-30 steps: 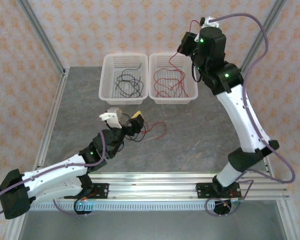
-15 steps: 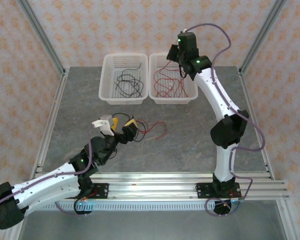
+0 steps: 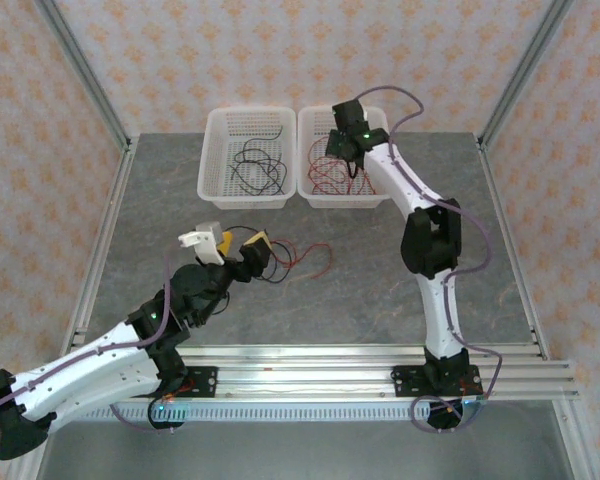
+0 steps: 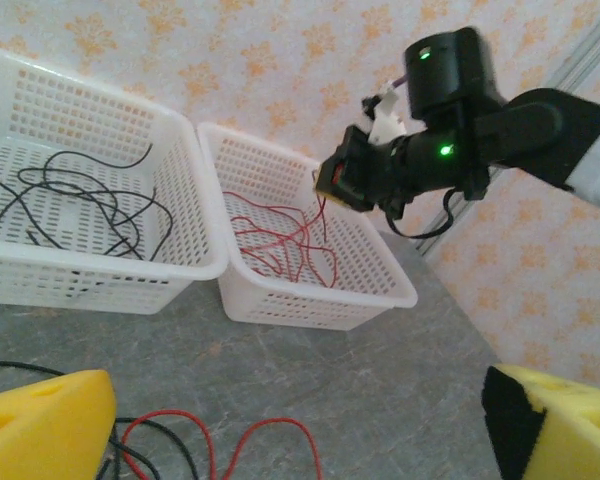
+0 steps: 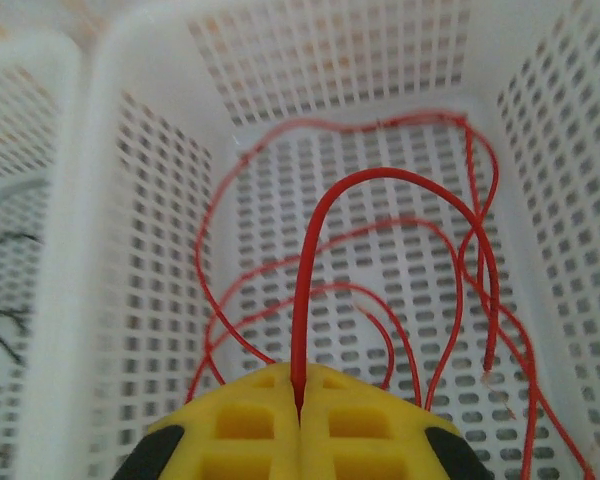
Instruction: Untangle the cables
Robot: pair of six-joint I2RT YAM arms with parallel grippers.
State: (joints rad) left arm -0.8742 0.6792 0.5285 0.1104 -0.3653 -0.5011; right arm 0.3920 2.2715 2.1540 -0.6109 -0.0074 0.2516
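Note:
The right gripper lowers toward the perforated basket bottom below it next and releases the red cable there, because this basket holds the red ones.
A small tangle of red and black cables (image 3: 292,258) lies on the grey table just right of my left gripper (image 3: 232,241). That gripper stands open, its yellow fingers (image 4: 42,420) wide apart over a red loop (image 4: 242,442) and a black strand (image 4: 152,452), gripping nothing. My right gripper (image 3: 343,147) hangs above the right basket (image 3: 315,198). It is shut on a red cable (image 5: 310,250) that arches up from its closed pads (image 5: 270,420) and down among other red cables (image 5: 420,290). Black cables (image 3: 256,170) lie in the left basket (image 3: 212,190).
The two white mesh baskets stand side by side at the back of the table. The right arm (image 4: 540,120) reaches over the right basket from the right. Metal frame posts (image 3: 90,90) and patterned walls enclose the table; a rail (image 3: 310,375) runs along the near edge.
The right arm swung left and down, carrying its red cable from above the basket's far right corner into the right basket. The left gripper shifted slightly left and stayed open.

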